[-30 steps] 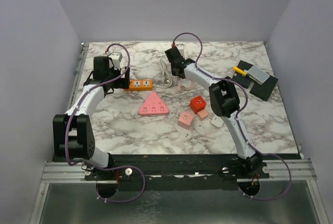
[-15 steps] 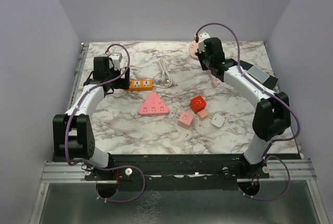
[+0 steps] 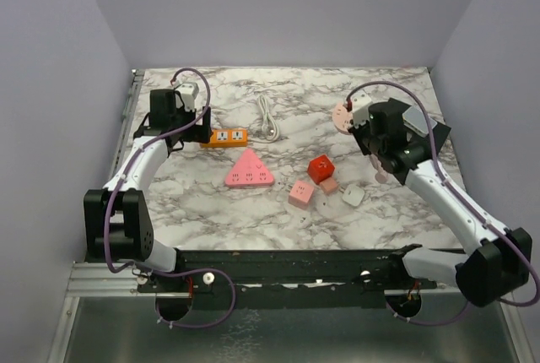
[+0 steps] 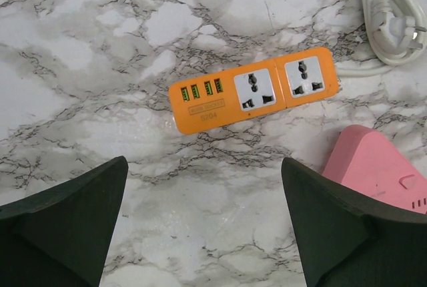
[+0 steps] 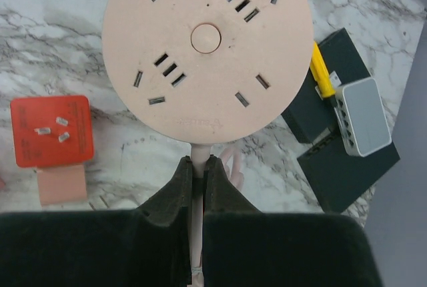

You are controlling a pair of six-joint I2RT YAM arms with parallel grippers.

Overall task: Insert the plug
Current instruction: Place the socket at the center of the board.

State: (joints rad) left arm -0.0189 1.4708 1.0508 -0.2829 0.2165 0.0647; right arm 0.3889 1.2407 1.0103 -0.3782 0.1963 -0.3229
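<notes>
Bare marble (image 3: 307, 227) shows between the small pink block and the near table edge. My right gripper moves back past the red cube and down there next.
My right gripper (image 5: 199, 164) is shut on the thin neck of a round pale-pink socket disc (image 5: 207, 47), where its cord leaves it, and holds it up in the air over the right side of the table (image 3: 342, 115). The white cable with its plug (image 3: 268, 118) lies coiled at the back middle; the plug (image 4: 395, 28) shows at the top right of the left wrist view. The orange power strip (image 4: 257, 93) lies flat just ahead of my left gripper (image 4: 203, 161), which hangs open above bare marble with nothing between its fingers.
A pink triangular socket block (image 3: 249, 169) lies mid-table. A red cube adapter (image 5: 52, 130), a small pink block (image 3: 301, 194) and a white adapter (image 3: 353, 197) sit nearby. A dark box (image 5: 347, 173) bearing a grey device (image 5: 363, 117) is at the back right.
The right arm has swung from the back middle toward the right side, carrying the round pink socket disc. The left arm has stayed still.
</notes>
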